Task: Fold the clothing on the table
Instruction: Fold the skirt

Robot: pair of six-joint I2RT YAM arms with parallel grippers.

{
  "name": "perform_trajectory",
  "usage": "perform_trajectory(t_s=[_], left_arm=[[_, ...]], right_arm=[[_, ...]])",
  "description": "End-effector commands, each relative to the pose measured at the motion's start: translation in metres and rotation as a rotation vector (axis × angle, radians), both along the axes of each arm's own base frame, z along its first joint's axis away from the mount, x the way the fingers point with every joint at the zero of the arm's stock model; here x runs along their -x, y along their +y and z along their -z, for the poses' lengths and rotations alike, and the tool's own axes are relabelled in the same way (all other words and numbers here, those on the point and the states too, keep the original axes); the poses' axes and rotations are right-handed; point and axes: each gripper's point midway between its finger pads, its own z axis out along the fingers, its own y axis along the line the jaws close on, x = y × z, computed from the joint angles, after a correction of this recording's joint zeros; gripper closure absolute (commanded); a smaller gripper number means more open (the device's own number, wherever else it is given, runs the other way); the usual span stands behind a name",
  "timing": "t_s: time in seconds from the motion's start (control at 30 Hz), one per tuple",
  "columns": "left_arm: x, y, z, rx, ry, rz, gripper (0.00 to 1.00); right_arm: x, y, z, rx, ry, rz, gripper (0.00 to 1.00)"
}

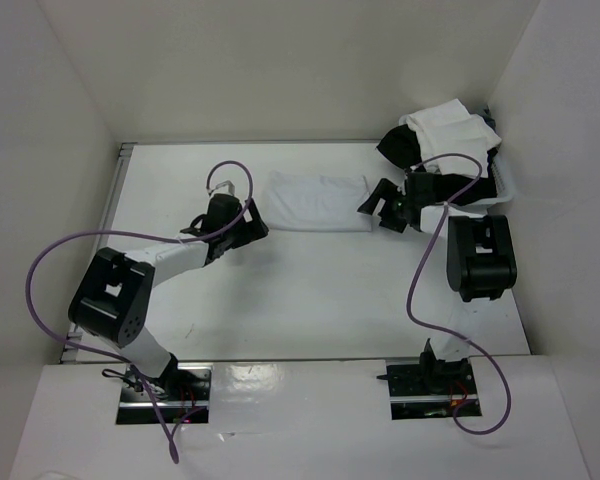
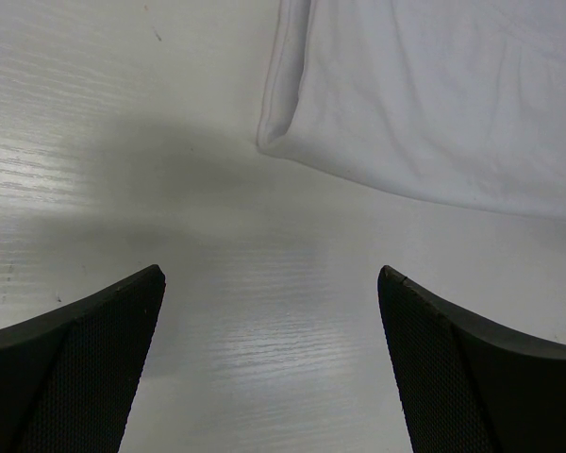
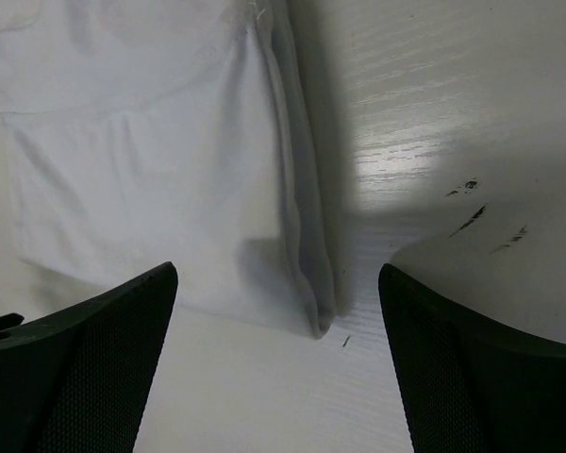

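The clothing's near folded corner is already between the open fingers of my right gripper, so I need to move the gripper down onto that corner and close its fingers there.
The clothing is a thin white garment lying flat as a folded rectangle at the middle back of the table. My left gripper sits just off its left end, open, with only bare tabletop between the fingers; in the left wrist view the clothing lies ahead of the left gripper, apart from it. My right gripper is at the garment's right end, open. In the right wrist view a folded corner of the clothing lies between the fingers of the right gripper, untouched.
A heap of bulkier white and black garments fills a white bin at the back right, just behind the right arm. White walls enclose the table on three sides. A grey metal strip runs along the left edge.
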Motion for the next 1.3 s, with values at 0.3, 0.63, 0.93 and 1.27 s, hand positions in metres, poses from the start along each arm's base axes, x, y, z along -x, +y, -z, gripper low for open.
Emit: perform_trajectory(t_s=[0.3,0.63,0.93,1.27], left_arm=[[-0.002,0.004,-0.017,-0.005,-0.049,-0.006,0.00],[0.000,0.007,-0.018,-0.009,-0.052,-0.013,0.00],[0.003,0.010,-0.023,-0.018,-0.064,-0.015,0.00],[0.008,0.012,-0.030,-0.014,-0.076,-0.015,0.00]], right_arm=[[0.000,0.016,0.011,-0.038,0.011,-0.050,0.28],[-0.001,0.034,0.017,-0.037,0.025,-0.089,0.54],[0.001,0.029,0.024,0.010,0.054,-0.066,1.00],[0.011,0.003,-0.019,0.181,0.012,0.019,1.00]])
